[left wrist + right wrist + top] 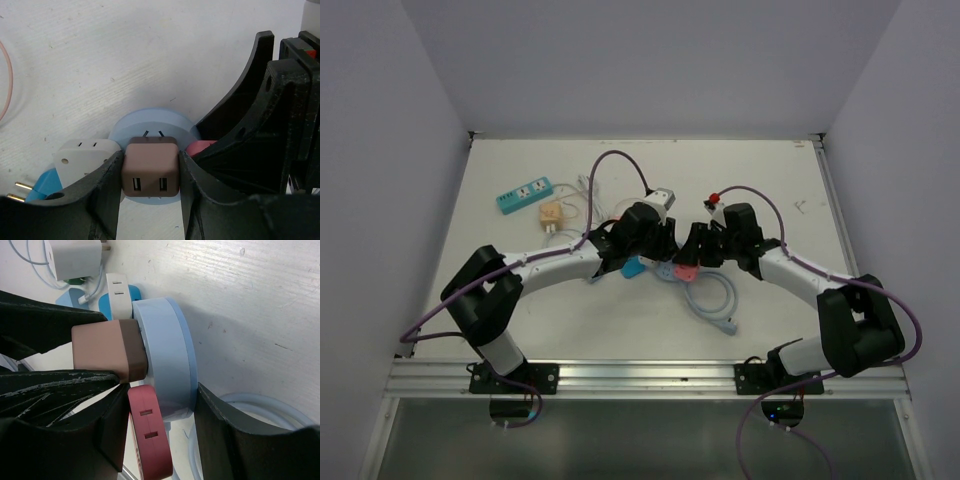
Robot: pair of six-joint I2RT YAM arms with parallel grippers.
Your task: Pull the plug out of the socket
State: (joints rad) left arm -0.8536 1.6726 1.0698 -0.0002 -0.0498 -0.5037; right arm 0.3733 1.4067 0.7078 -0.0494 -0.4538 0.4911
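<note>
My left gripper holds the brown plug. Next, it should move up, then to the left in the top view and down beside the beige adapter to let go of the plug clear of the socket.
The socket [150,124] is a round light-blue disc held up above the white table, with several plugs in its face. The plug is a brown cube [150,167] with two USB slots, and two empty slots show in the socket beside it. My left gripper [150,172] has a finger pressed on each side of the brown plug [100,352]. My right gripper [162,390] clamps the socket [167,355], one finger behind the disc and the other against a red plug [150,435] on its face. In the top view both grippers, left [655,245] and right [692,250], meet at mid-table and hide the socket.
A white adapter [82,155] and a blue plug with bare pins [42,182] sit left of the brown one. The socket's pale blue cable [715,300] coils toward the near edge. A teal power strip [525,195], a beige adapter [551,215] and a pink charger lie further back.
</note>
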